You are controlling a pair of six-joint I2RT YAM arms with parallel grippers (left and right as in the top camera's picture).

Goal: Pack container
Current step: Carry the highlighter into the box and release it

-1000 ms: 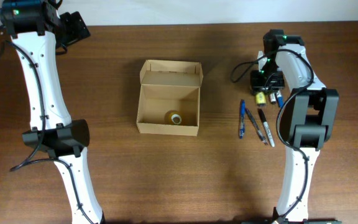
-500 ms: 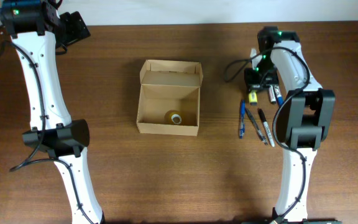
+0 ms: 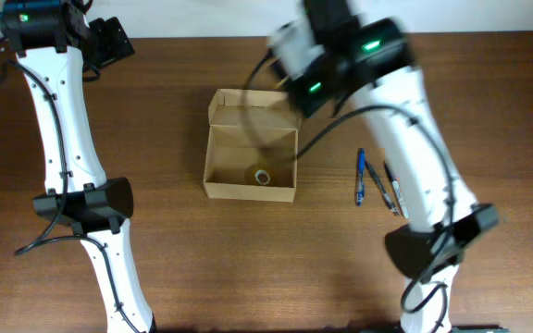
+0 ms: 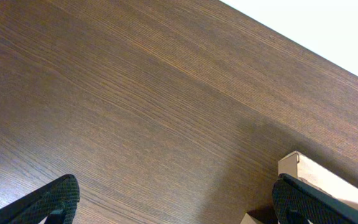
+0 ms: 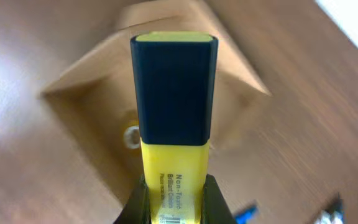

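Observation:
My right gripper moves down and back into the open box next and releases the highlighter. The box's bare bottom by the tape roll lies below and back.
The container is an open tan cardboard box at the table's middle, lid flap up at the far side, with a small tape roll inside. It also shows blurred in the right wrist view, and its corner shows in the left wrist view. My right gripper is shut on a yellow highlighter with a dark cap, held above the box. In the overhead view the right arm is blurred over the box's far right corner. My left gripper is open and empty at the far left.
Several pens and markers lie on the brown wooden table right of the box. The left arm's base link stands left of the box. A white wall borders the table's far edge.
My right arm has swung fast from the pens at the right to above the box, carrying the yellow highlighter. The left arm has not moved.

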